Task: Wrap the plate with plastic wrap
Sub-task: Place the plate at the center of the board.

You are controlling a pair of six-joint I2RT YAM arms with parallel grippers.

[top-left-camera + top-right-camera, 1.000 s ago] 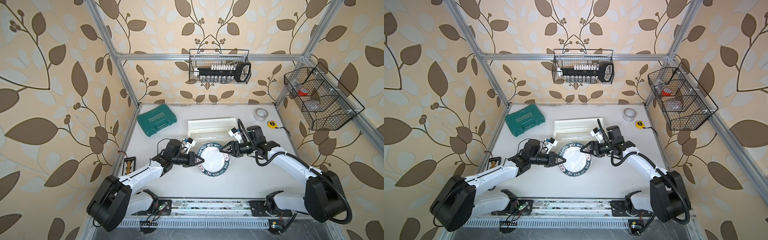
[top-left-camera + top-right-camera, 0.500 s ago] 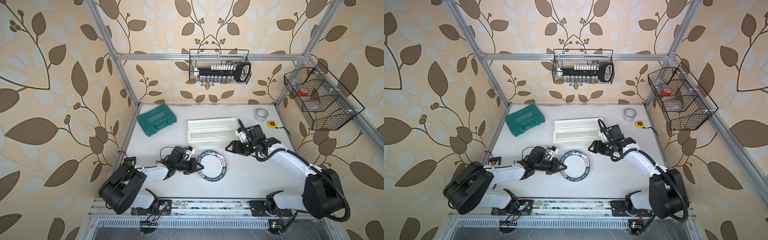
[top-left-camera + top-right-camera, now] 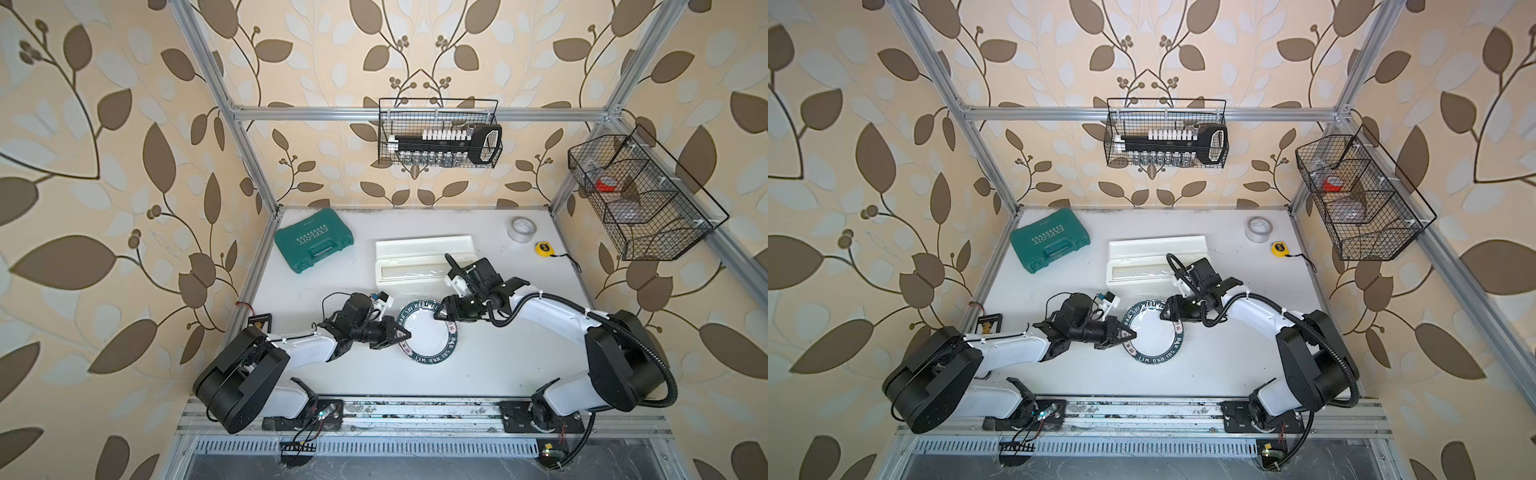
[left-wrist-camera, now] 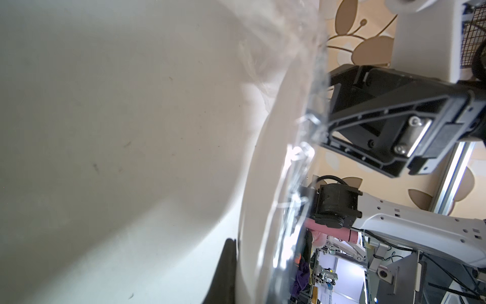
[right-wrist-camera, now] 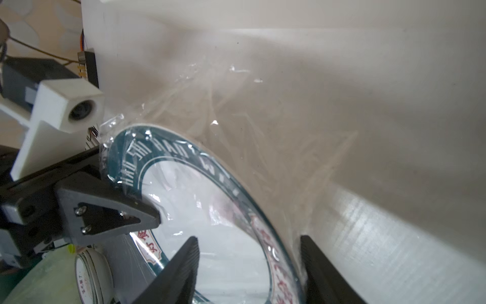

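Note:
The wrapped plate hangs clear of the table, its bottom showing. My left gripper next lowers toward the table beneath the plate and releases the plate's rim.
The plate, white with a navy lettered rim, is near the table's middle, covered in crinkly plastic wrap. My left gripper is shut on the plate's left rim, film included; the clamping fingertips show in the right wrist view. My right gripper straddles the far right rim, jaws open with a gap on both sides. In the left wrist view the plate's white underside is edge-on, the wrap glinting along it.
The white dispenser box lies just behind the plate. A green tool case sits at the back left. A grey tape roll and a yellow tape measure are at the back right. Wire baskets hang on the walls.
My right gripper drew back from the plate, then returned to its far right rim with jaws narrower. The left arm pulled in, carrying the plate slightly toward the front.

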